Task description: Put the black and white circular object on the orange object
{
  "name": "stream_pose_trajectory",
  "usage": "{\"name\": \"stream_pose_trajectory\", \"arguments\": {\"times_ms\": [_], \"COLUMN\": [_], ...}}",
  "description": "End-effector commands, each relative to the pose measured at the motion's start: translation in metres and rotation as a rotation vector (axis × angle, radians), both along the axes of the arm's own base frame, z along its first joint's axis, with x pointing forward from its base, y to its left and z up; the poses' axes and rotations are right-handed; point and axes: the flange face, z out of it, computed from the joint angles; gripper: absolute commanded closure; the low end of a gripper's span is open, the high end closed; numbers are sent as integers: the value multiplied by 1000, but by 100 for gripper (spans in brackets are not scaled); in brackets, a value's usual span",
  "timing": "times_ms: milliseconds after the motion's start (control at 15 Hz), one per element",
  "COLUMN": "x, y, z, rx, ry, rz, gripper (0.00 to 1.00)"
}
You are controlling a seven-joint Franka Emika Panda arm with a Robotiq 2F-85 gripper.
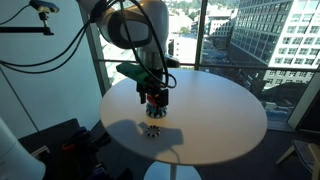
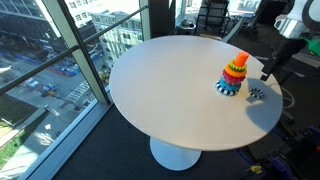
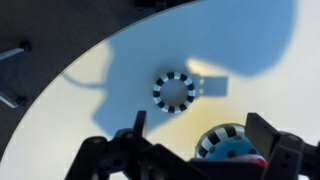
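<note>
The chequered ring (image 2: 256, 94) lies flat below my open gripper, clear of the toy (image 2: 234, 72), so my gripper should next come down until its fingers are on both sides of the ring, and close.
The black and white circular object (image 3: 174, 92) lies flat on the white round table, a small chequered ring; it shows in both exterior views (image 1: 152, 130) (image 2: 255, 94). The cone-shaped ring toy (image 2: 234, 72) stands next to it, with the orange object (image 2: 241, 59) at its top and yellow, green and blue rings below. The toy also shows in an exterior view (image 1: 153, 106) and at the bottom edge of the wrist view (image 3: 232, 148). My gripper (image 3: 200, 135) hangs above the table (image 2: 160, 90) beside the toy and over the ring, also seen in both exterior views (image 1: 153, 90) (image 2: 267, 70). It is open and empty.
The table edge (image 3: 60, 110) curves past on the left of the wrist view. Large windows (image 2: 60, 60) run beside the table. Cables and dark equipment (image 1: 60, 145) sit on the floor by the wall. Chairs (image 2: 212, 15) stand behind the table.
</note>
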Motion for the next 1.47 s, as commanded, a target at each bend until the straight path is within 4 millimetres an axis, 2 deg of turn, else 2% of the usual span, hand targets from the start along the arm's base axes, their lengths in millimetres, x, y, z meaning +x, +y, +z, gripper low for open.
{"name": "stream_pose_trajectory", "arguments": {"times_ms": [0,333,733,1400], "x": [11,12,11,14], "y": [4,2,1,-8], "z": [-24,-57,-83,-102], "rx": [-34,-73,-81,-95], "ry": [5,27,32,33], "rz": [20,18,-17,-75], "gripper": [0,0,0,0]}}
